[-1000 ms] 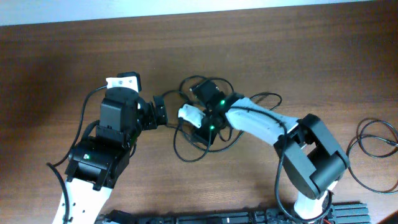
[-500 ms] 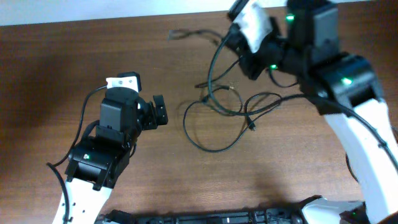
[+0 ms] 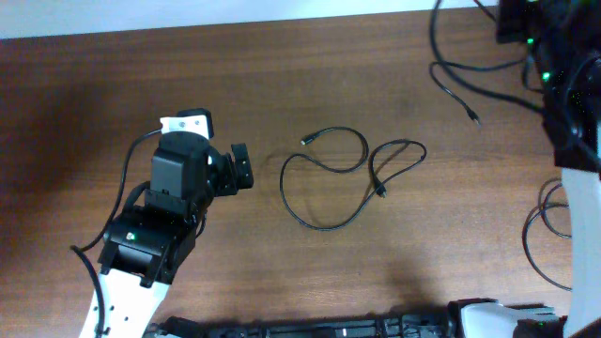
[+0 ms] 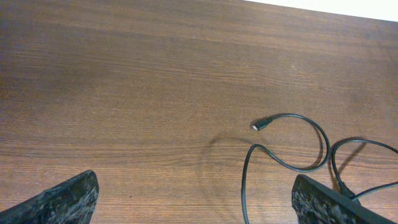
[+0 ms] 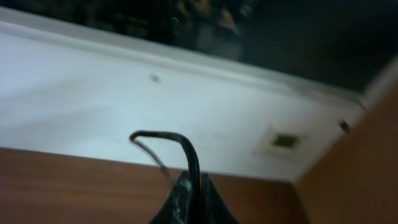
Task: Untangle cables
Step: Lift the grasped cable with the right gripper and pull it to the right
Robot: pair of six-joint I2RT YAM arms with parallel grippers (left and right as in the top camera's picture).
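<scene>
I should next move my right gripper down toward the tabletop by the cable already lying on the right side of the table and release the second cable there, because it hangs free of the middle cable.
One thin black cable lies in loose open loops at the table's middle, its plug ends apart. In the left wrist view this cable lies ahead to the right. My left gripper is open and empty, just left of that cable; its fingertips stand wide apart. My right gripper is shut on a second black cable. It is raised high at the back right. That cable hangs from it, its plug end dangling.
Another black cable loop lies at the table's right edge. The right arm's white link stands along the right side. A black rail runs along the front edge. The right wrist view faces a white wall.
My right gripper has pulled one cable up and away to the back right, out of the tangle. The other cable stays behind on the table in loose loops. The left arm has not moved.
</scene>
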